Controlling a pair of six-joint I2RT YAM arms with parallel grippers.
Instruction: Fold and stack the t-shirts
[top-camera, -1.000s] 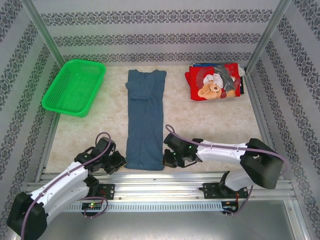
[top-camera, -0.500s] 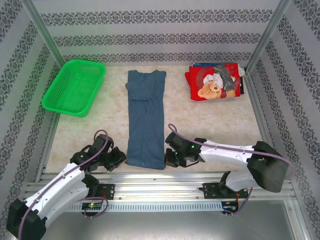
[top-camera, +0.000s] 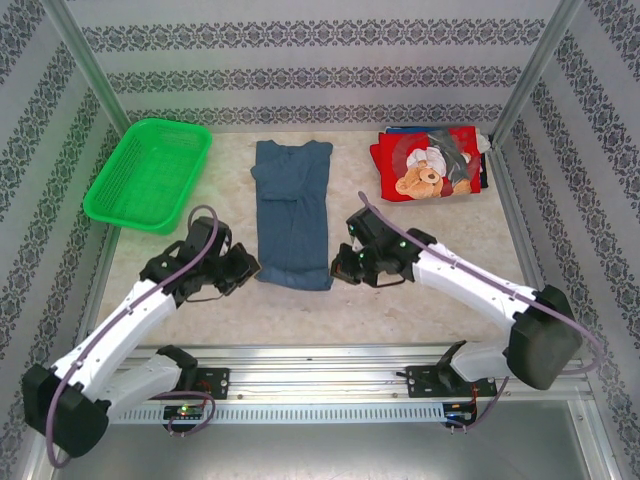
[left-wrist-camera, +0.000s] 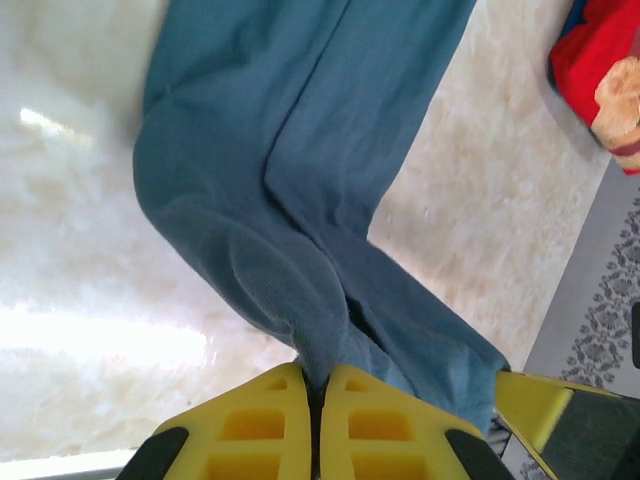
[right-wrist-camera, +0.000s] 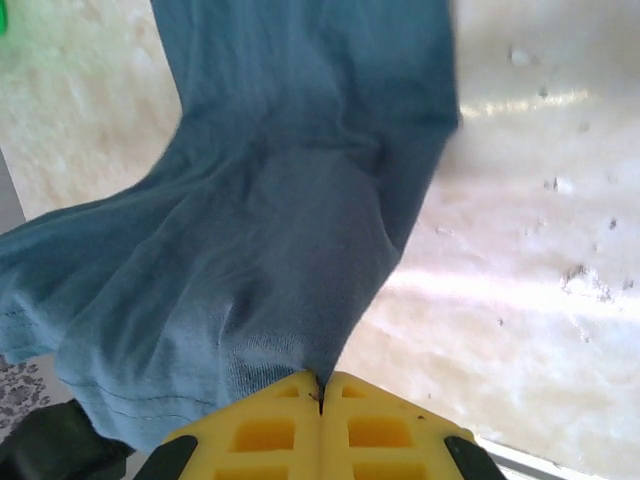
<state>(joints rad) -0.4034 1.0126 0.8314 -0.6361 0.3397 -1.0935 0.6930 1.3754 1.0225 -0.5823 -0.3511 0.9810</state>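
The hem's corner goes outward in my left gripper next, then comes down and is released on the shirt's middle (top-camera: 291, 205), since the shirt still lies at full length.
The slate-blue t-shirt (top-camera: 292, 205) lies lengthwise in the middle of the table, folded narrow, its near hem lifted off the surface. My left gripper (top-camera: 250, 268) is shut on the hem's left corner; in the left wrist view the blue t-shirt (left-wrist-camera: 300, 200) runs up from between the yellow fingers (left-wrist-camera: 265, 425). My right gripper (top-camera: 337, 268) is shut on the right corner, the cloth (right-wrist-camera: 270, 230) bunching above its yellow fingers (right-wrist-camera: 375, 425). A red teddy-bear shirt (top-camera: 428, 165) tops a folded stack at the back right, over dark blue edges.
A green mesh basket (top-camera: 150, 172) stands at the back left. Metal posts and patterned walls close in the table on three sides. An aluminium rail (top-camera: 320, 355) runs along the near edge, with bare marbled tabletop (top-camera: 420, 260) between shirt and stack.
Both grippers have carried the blue shirt's near hem away from the front edge toward the middle of the table, so the shirt now looks much shorter from above.
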